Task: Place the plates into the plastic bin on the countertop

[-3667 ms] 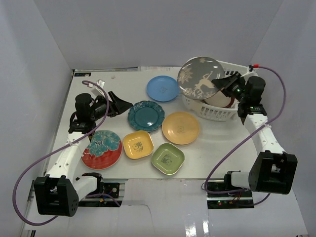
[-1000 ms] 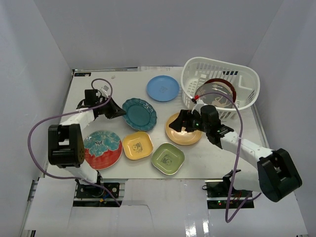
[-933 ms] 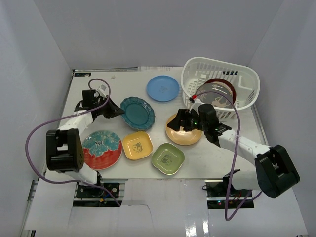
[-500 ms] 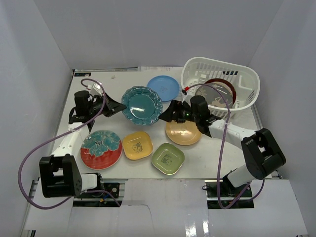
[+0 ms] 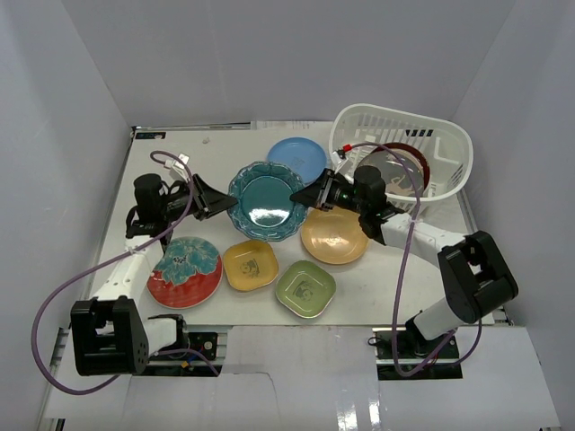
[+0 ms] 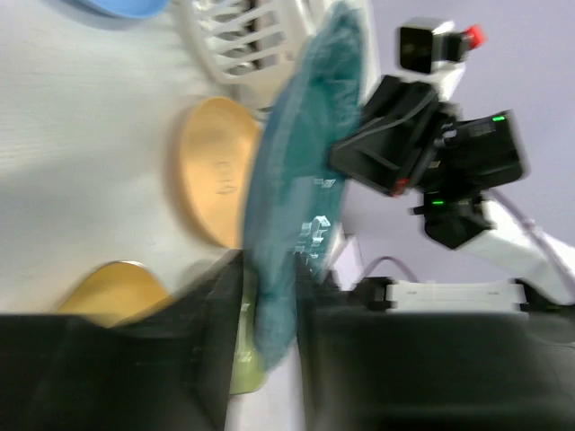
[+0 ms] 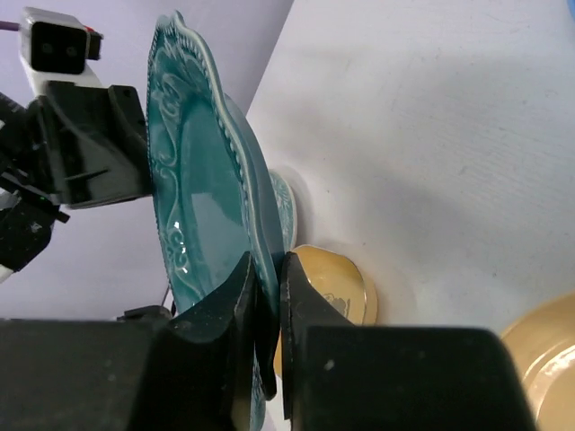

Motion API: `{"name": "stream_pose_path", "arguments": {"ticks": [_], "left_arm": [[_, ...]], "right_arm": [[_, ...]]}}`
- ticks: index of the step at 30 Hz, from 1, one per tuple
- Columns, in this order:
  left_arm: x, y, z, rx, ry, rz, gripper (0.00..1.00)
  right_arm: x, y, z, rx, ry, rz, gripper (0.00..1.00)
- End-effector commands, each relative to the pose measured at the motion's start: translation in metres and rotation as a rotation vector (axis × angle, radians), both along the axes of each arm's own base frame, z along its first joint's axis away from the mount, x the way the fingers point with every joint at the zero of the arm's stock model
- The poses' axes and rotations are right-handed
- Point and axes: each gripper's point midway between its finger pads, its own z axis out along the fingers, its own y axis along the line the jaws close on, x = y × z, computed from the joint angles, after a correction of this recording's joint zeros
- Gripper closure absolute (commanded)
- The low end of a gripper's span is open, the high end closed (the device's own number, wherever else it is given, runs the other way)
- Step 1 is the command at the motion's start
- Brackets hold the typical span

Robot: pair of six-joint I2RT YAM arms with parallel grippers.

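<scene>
My right gripper next goes over the white bin [image 5: 431, 135], then down inside its open top to release the teal plate by the maroon-rimmed one.
A teal scalloped plate [image 5: 267, 200] is held off the countertop [image 5: 180, 148], tilted, between both arms. My left gripper [image 5: 230, 203] is shut on its left rim and my right gripper [image 5: 302, 197] is shut on its right rim. The left wrist view shows the plate edge-on [image 6: 301, 171] in my left gripper [image 6: 269, 274]. The right wrist view shows its face [image 7: 193, 206] pinched in my right gripper [image 7: 269, 265]. The white slotted bin [image 5: 431, 135] stands at the back right with a grey plate [image 5: 415, 160] leaning inside.
On the countertop lie a light blue plate [image 5: 292, 153], an orange plate [image 5: 334, 238], a yellow squarish plate [image 5: 251, 264], a green squarish plate [image 5: 305, 288] and a red plate with a teal flower [image 5: 185, 271]. Pale grey walls close in three sides.
The left gripper has lifted the teal plate off the countertop and tilted it. The right gripper has left the grey plate in the bin, moved left and closed on the teal plate's right rim.
</scene>
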Motion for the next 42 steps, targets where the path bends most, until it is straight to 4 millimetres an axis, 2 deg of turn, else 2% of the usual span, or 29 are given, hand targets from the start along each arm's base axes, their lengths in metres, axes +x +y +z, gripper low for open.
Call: {"name": "stream_pose_path", "arguments": {"ticks": [1,2,3,4,5,6,7,8,9,10,11,12,13,15,16,18,19,21,22,24,31,35,37,38,40,41,42], "left_arm": [[-0.023,-0.015,0.048,-0.041,-0.171,-0.108,0.52],[-0.027,-0.019,0.048,-0.04,-0.174,-0.121,0.41],[-0.03,-0.02,0.049,-0.034,-0.181,-0.121,0.32],[-0.033,-0.021,0.045,-0.015,-0.181,-0.128,0.25],[-0.033,-0.021,0.044,0.002,-0.191,-0.118,0.16],[-0.036,-0.021,0.046,0.023,-0.214,-0.114,0.12],[-0.042,-0.024,0.039,0.062,-0.22,-0.127,0.09],[-0.041,-0.024,0.038,0.093,-0.236,-0.106,0.02],[-0.048,-0.025,0.039,0.118,-0.26,-0.103,0.02],[-0.058,-0.032,0.033,0.142,-0.25,-0.128,0.02],[-0.058,-0.03,0.028,0.194,-0.286,-0.109,0.02],[-0.062,-0.032,0.024,0.217,-0.295,-0.11,0.02],[-0.072,-0.037,0.021,0.239,-0.308,-0.131,0.02],[-0.073,-0.036,0.012,0.298,-0.341,-0.119,0.02],[-0.079,-0.039,0.004,0.316,-0.34,-0.132,0.02],[-0.08,-0.037,-0.004,0.359,-0.349,-0.116,0.02],[-0.081,-0.036,-0.002,0.363,-0.357,-0.114,0.02],[-0.08,-0.037,0.0,0.375,-0.372,-0.109,0.02],[-0.08,-0.037,0.001,0.376,-0.373,-0.108,0.02],[-0.081,-0.037,0.001,0.378,-0.373,-0.109,0.02],[-0.083,-0.038,0.0,0.379,-0.379,-0.119,0.02],[-0.082,-0.039,-0.002,0.38,-0.371,-0.122,0.02],[-0.082,-0.038,-0.003,0.382,-0.368,-0.12,0.02],[-0.081,-0.038,-0.003,0.384,-0.368,-0.119,0.02],[-0.08,-0.038,-0.004,0.387,-0.366,-0.116,0.02],[-0.08,-0.038,-0.004,0.389,-0.367,-0.115,0.02],[-0.08,-0.038,-0.005,0.39,-0.363,-0.112,0.02]], "right_arm": [[0.003,-0.003,0.037,0.103,-0.078,-0.006,0.92],[0.003,-0.007,0.045,0.117,-0.085,-0.014,0.92],[0.002,-0.012,0.063,0.141,-0.113,-0.022,0.92],[0.01,-0.025,0.073,0.154,-0.127,-0.059,0.92],[0.009,-0.037,0.094,0.181,-0.165,-0.081,0.92],[0.013,-0.048,0.105,0.198,-0.171,-0.108,0.92],[0.029,-0.074,0.112,0.197,-0.17,-0.183,0.92],[0.034,-0.091,0.122,0.204,-0.183,-0.219,0.92],[0.045,-0.124,0.136,0.206,-0.215,-0.302,0.92],[0.051,-0.141,0.145,0.204,-0.229,-0.343,0.92],[0.053,-0.158,0.148,0.192,-0.219,-0.38,0.92],[0.065,-0.19,0.15,0.171,-0.233,-0.464,0.92],[0.072,-0.209,0.158,0.154,-0.26,-0.523,0.92],[0.088,-0.242,0.14,0.071,-0.199,-0.649,0.92],[0.097,-0.265,0.141,0.013,-0.225,-0.721,0.92],[0.109,-0.292,0.126,-0.085,-0.222,-0.807,0.92],[0.113,-0.299,0.127,-0.11,-0.231,-0.834,0.92],[0.124,-0.319,0.113,-0.163,-0.203,-0.894,0.92],[0.131,-0.325,0.102,-0.184,-0.181,-0.901,0.92],[0.137,-0.335,0.095,-0.196,-0.162,-0.914,0.92],[0.152,-0.342,0.025,-0.277,-0.014,-0.895,0.92],[0.153,-0.347,0.003,-0.319,0.039,-0.902,0.92],[0.152,-0.354,-0.006,-0.361,0.069,-0.924,0.88],[0.151,-0.355,-0.006,-0.379,0.069,-0.93,0.7],[0.153,-0.365,-0.002,-0.439,0.055,-0.969,0.44],[0.151,-0.364,-0.006,-0.475,0.073,-0.967,0.22],[0.149,-0.371,-0.01,-0.546,0.082,-0.979,0.14]]}}
